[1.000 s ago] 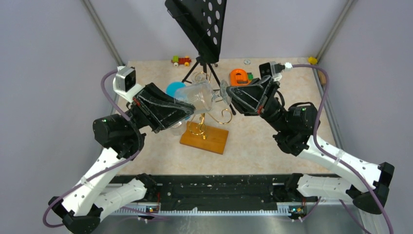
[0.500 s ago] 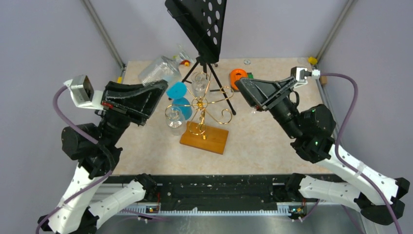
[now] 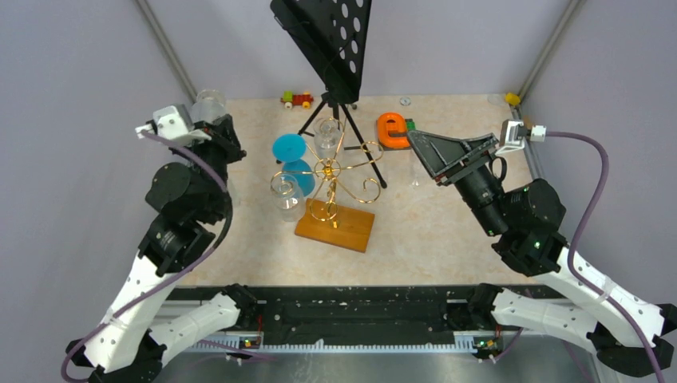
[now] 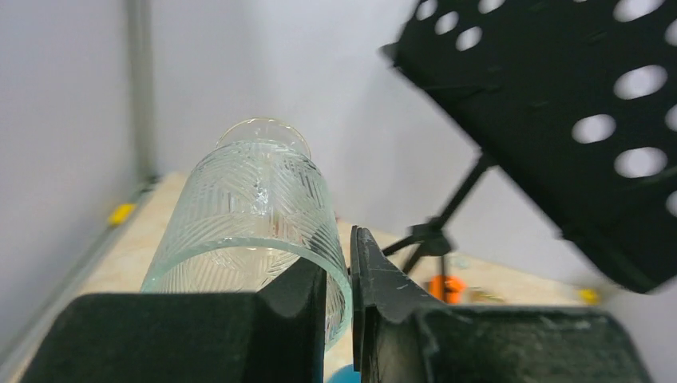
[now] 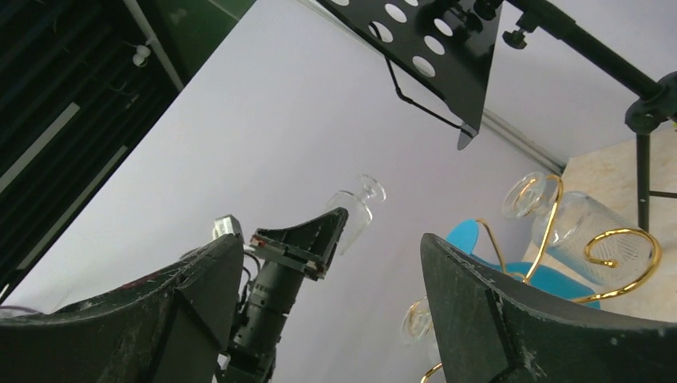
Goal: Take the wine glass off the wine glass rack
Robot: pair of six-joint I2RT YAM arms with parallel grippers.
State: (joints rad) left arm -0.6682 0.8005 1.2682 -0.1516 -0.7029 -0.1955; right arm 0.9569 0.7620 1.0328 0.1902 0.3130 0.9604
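Note:
My left gripper next lowers the wine glass (image 3: pixel 209 104), tilting toward the table, upright onto the bare tabletop beside the rack, then releases it, as its foot points outward.
The wine glass (image 4: pixel 251 215) is clear with a cut herringbone pattern. My left gripper (image 4: pixel 339 271) is shut on its rim, one finger inside the bowl and one outside. In the top view this glass (image 3: pixel 209 104) is held high at the back left, well clear of the wine glass rack (image 3: pixel 331 171), a gold wire tree on a wooden base (image 3: pixel 339 227). My right gripper (image 3: pixel 419 144) hangs open and empty to the right of the rack. The right wrist view shows the held glass (image 5: pixel 355 211) beyond its open fingers (image 5: pixel 479 303).
Two clear glasses (image 3: pixel 327 136) (image 3: pixel 286 194) and one blue one (image 3: pixel 289 148) still hang on the rack. A black perforated music stand (image 3: pixel 327 40) on a tripod rises behind it. An orange object (image 3: pixel 391 126) and a toy train (image 3: pixel 297 99) lie at the back.
My left arm swung the glass away from the rack, down and to the back left. My right gripper opened, let go of the glass and drew back to the right.

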